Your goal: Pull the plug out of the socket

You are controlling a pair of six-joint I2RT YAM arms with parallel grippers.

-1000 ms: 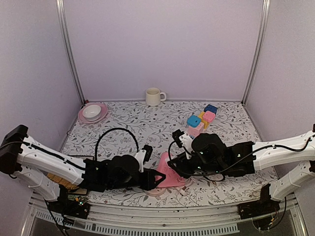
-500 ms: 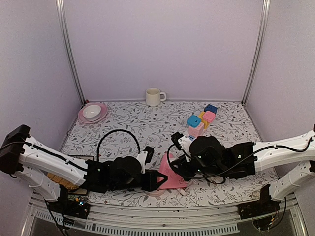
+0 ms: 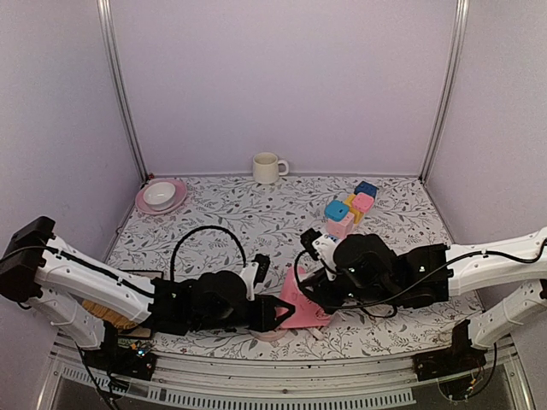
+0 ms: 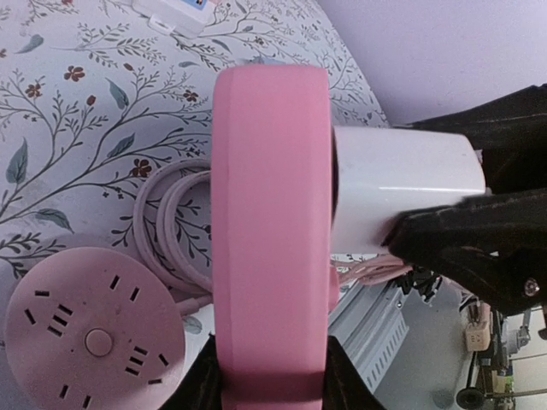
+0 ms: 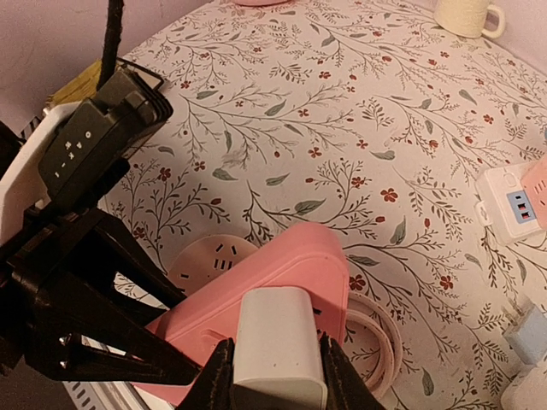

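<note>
My right gripper next pulls the plug away from the socket, then down, and releases it at the empty tabletop (image 5: pixel 436 363) spot beside the coiled cord.
A pink socket block (image 4: pixel 269 239) stands on edge, and my left gripper (image 4: pixel 269 376) is shut on its lower end. A white plug (image 4: pixel 402 192) sits flush against the socket's face. My right gripper (image 5: pixel 272 376) is shut on that plug (image 5: pixel 280 350), one black finger on each side, with the socket (image 5: pixel 291 265) just beyond it. In the top view the socket (image 3: pixel 301 306) lies between the left gripper (image 3: pixel 278 312) and the right gripper (image 3: pixel 312 286) near the table's front edge. The plug itself is hidden there by the right arm.
A round pink socket disc (image 4: pixel 85 333) and a coiled pink cord (image 4: pixel 175 222) lie beside the block. Coloured cube adapters (image 3: pixel 350 211) stand back right. A cream mug (image 3: pixel 267 167) and a pink plate with a white bowl (image 3: pixel 161 197) are at the back.
My right gripper has shut on the white plug. The left arm has shifted slightly right with the socket block still in its grip.
</note>
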